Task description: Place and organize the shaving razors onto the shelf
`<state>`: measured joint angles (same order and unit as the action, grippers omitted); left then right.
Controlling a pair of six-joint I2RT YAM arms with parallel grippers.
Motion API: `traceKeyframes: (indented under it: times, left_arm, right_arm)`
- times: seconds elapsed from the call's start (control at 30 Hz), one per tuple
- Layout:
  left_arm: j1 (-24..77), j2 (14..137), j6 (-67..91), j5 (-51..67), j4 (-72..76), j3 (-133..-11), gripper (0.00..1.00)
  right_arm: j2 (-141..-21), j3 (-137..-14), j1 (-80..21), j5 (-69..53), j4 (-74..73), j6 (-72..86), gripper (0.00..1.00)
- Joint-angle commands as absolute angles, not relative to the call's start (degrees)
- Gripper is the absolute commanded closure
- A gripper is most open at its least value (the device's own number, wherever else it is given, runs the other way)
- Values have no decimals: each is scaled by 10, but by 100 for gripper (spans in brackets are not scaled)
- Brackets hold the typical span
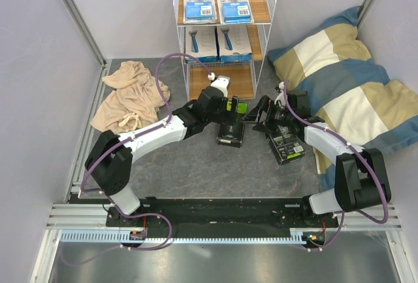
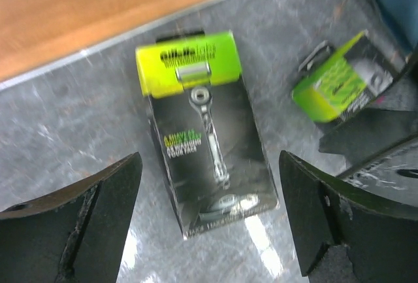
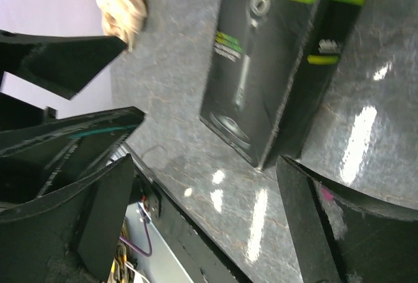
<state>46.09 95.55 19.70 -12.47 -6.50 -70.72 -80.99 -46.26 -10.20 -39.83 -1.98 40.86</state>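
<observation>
The left gripper should move down and back onto the razor box's long edge [image 1: 218,135] [image 2: 172,188] facing the beige cloth, because that edge is below the gripper toward the robot's base.
The shelf [image 1: 260,31] stands at the back. Two white-and-blue blister cards [image 1: 199,5] lie on its top board and two white packs with blue razors [image 1: 201,43] on the middle board. A black-and-green razor box [image 1: 230,129] lies flat on the grey floor in front of the shelf. My left gripper [image 2: 209,224] hovers over that box [image 2: 202,126], open, its fingers clear of it on both sides. A second black-and-green box [image 1: 286,146] lies to the right, under my right arm. My right gripper [image 3: 215,224] is open with nothing in it, near a black-and-green box [image 3: 274,74].
The lowest wooden board [image 1: 222,82] of the shelf is bare; its edge [image 2: 98,8] shows just beyond the box. A beige cloth [image 1: 127,97] lies at the left. A striped pillow [image 1: 346,80] fills the right side. Grey walls enclose the area.
</observation>
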Motion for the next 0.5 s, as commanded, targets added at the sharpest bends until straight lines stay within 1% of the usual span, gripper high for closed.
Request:
traceKeyframes:
  times: [0.0, 0.2, 0.23, 0.3, 0.47]
  left_arm:
    - [443, 929, 242, -75, -64, -687, 7]
    - [407, 932, 278, -3, -56, -650, 7]
    - [399, 934, 281, 26, -48, -641, 7]
    - [393, 947, 289, 46, -40, -631, 7]
    - [384, 978, 306, 87, -33, -630, 11]
  right_arm:
    - [-830, -443, -116, -377, -5, 388, 2]
    - [-858, -436, -126, -350, -4, 376, 2]
    - [-861, -436, -127, -347, -4, 374, 2]
    - [-874, -434, -128, -338, 15, 373, 2]
    - [-903, -435, -134, -329, 43, 379, 2]
